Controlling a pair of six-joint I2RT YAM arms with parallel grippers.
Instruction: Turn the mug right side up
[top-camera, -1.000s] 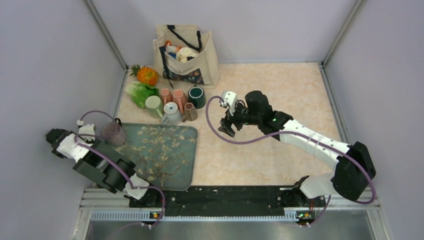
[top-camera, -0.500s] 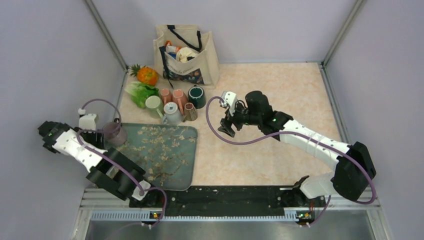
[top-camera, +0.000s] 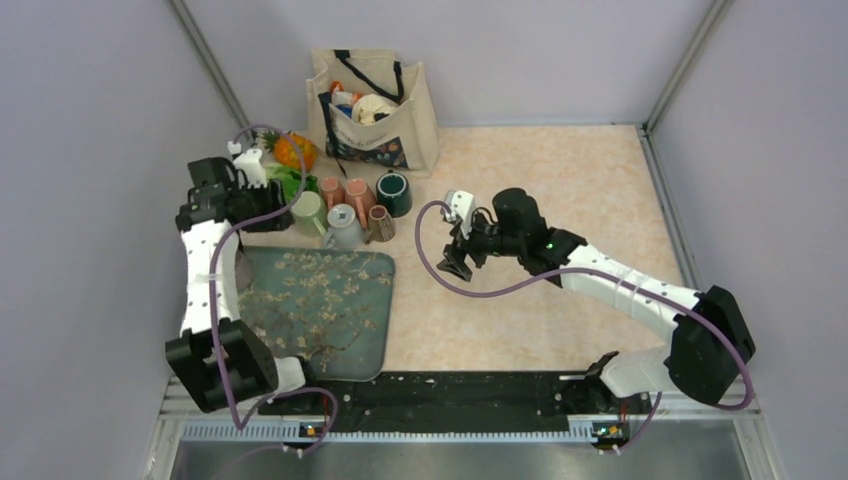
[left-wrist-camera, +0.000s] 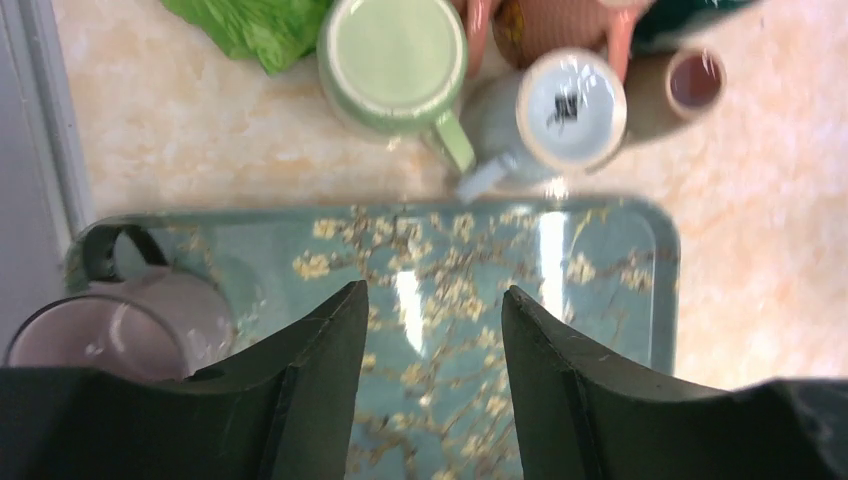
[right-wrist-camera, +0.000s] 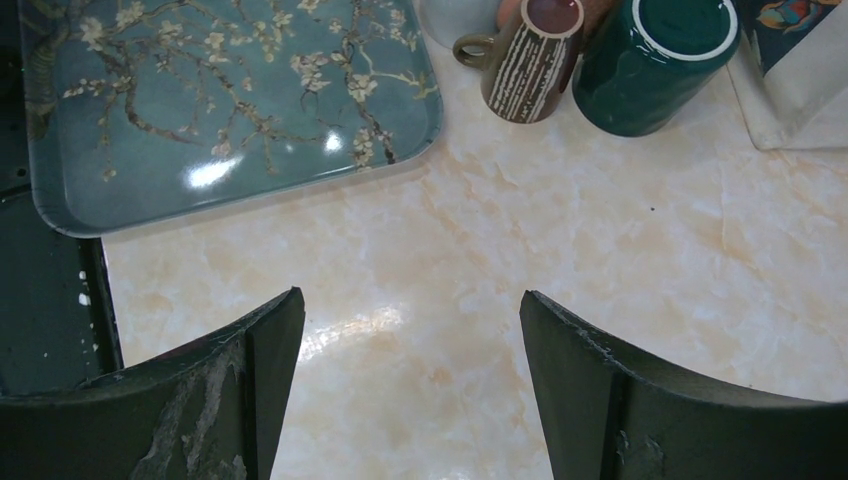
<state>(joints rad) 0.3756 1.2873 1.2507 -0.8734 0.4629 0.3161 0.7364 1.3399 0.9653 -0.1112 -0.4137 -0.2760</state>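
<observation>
The light green mug's handle (top-camera: 322, 229) (left-wrist-camera: 454, 141) juts toward the tray and the mug stands bottom up, so next I should bring my open left gripper down and toward it.
Several mugs stand in a cluster behind the tray. The light green mug (top-camera: 308, 212) (left-wrist-camera: 393, 60) and the grey-white mug (top-camera: 343, 226) (left-wrist-camera: 572, 100) are bottom up, as is the dark green mug (top-camera: 394, 193) (right-wrist-camera: 655, 55). A purple mug (left-wrist-camera: 110, 335) stands upright in the tray's far left corner, mostly hidden by my left arm in the top view. My left gripper (top-camera: 228, 205) (left-wrist-camera: 433, 295) is open and empty, high above the tray's far edge. My right gripper (top-camera: 452, 262) (right-wrist-camera: 410, 310) is open and empty over bare table right of the tray.
The teal blossom tray (top-camera: 330, 320) lies front left. Two pink mugs (top-camera: 345, 192) and a brown striped mug (top-camera: 381, 223) (right-wrist-camera: 530, 45) are in the cluster. Lettuce (top-camera: 272, 185), an orange fruit (top-camera: 296, 151) and a tote bag (top-camera: 375, 100) sit behind. Walls enclose the table.
My left arm has swung from the left of the purple mug up and toward the back, over the tray's far edge. The purple mug stays on the tray. My right gripper dropped slightly nearer.
</observation>
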